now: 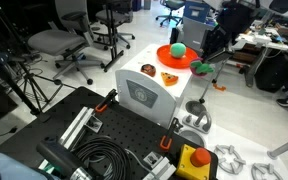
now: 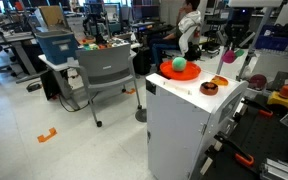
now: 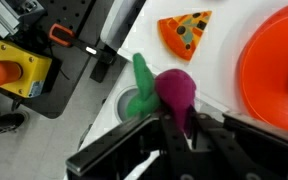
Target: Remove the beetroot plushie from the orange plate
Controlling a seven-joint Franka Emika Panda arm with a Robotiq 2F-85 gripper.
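Note:
My gripper is holding the plushie and will move farther from the orange plate (image 1: 167,57) with a slight turn. Then it will let go of the plushie above the shiny steel bowl (image 1: 194,108), because the bowl is open below.
The beetroot plushie (image 3: 174,92) is magenta with green leaves and sits between my gripper's (image 3: 180,128) fingers, which are shut on it. I hold it above the white tabletop's edge, clear of the orange plate (image 3: 279,60). In both exterior views the plushie (image 1: 198,68) (image 2: 230,57) hangs in the gripper beside the orange plate (image 1: 167,57) (image 2: 170,72). A round green plush ball (image 1: 177,49) (image 2: 180,63) lies in the plate.
A flat orange pizza-slice toy (image 3: 184,32) (image 1: 170,77) lies on the white table (image 1: 144,90) near the plate. A round shiny steel bowl is set lower down beside the table. A yellow box with a red button (image 3: 14,70) sits on the black bench. Office chairs (image 2: 109,75) stand around.

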